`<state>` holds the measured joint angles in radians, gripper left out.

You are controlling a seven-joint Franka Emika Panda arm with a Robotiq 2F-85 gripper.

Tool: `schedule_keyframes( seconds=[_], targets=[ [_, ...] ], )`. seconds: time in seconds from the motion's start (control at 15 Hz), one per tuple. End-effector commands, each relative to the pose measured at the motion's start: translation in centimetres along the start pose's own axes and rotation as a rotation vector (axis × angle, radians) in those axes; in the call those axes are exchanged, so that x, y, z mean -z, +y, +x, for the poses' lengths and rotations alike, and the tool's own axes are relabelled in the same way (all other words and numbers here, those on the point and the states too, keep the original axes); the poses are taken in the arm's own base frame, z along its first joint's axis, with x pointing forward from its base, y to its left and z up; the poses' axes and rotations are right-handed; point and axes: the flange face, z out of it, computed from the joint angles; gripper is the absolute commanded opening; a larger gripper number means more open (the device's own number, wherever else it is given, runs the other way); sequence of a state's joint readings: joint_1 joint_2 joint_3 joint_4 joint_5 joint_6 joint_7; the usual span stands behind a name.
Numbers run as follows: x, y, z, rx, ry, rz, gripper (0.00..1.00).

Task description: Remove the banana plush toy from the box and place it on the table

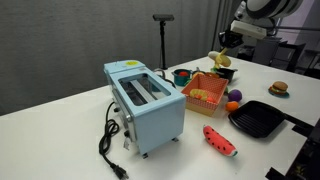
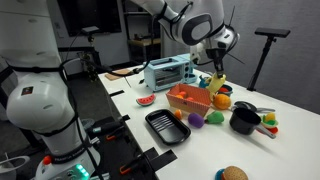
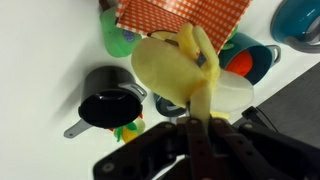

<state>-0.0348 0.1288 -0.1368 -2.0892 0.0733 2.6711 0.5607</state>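
Note:
Next, the gripper will move back toward my base, staying high over the table, and then open, since the banana is already lifted clear of the box (image 1: 205, 92).
My gripper (image 3: 204, 138) is shut on the yellow banana plush toy (image 3: 180, 65), which fills the middle of the wrist view. In both exterior views the gripper (image 1: 228, 42) (image 2: 217, 64) holds the banana (image 1: 218, 60) (image 2: 217, 83) in the air. It hangs above and just beyond the far side of the orange checked box (image 1: 205, 92) (image 2: 188, 98). The box also shows in the wrist view (image 3: 185, 15). It stands on the white table (image 1: 60, 125) (image 2: 285, 150) and holds other toy pieces.
A light-blue toaster (image 1: 145, 100) (image 2: 165, 70) stands beside the box. A black square pan (image 1: 258, 120) (image 2: 163, 127), a red watermelon plush (image 1: 220, 140), round toy fruits (image 2: 197, 119), a black pot (image 2: 243, 120) (image 3: 105, 105), a teal bowl (image 3: 300, 20) and a burger toy (image 1: 279, 88) lie around.

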Motion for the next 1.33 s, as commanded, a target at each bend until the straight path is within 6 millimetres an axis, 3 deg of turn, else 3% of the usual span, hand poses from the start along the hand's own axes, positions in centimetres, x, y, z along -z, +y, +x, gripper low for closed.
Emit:
schedule_keyframes(
  seconds=[0.0,0.8,1.27],
  targets=[
    [1.3,1.6,-0.7,-0.008,0.010,0.034,0.01],
    [4.3,6.7,-3.6,-0.081,-0.050,0.081,0.01],
    [5.0,8.2,-4.9,-0.090,-0.058,0.090,0.01]
  ],
)
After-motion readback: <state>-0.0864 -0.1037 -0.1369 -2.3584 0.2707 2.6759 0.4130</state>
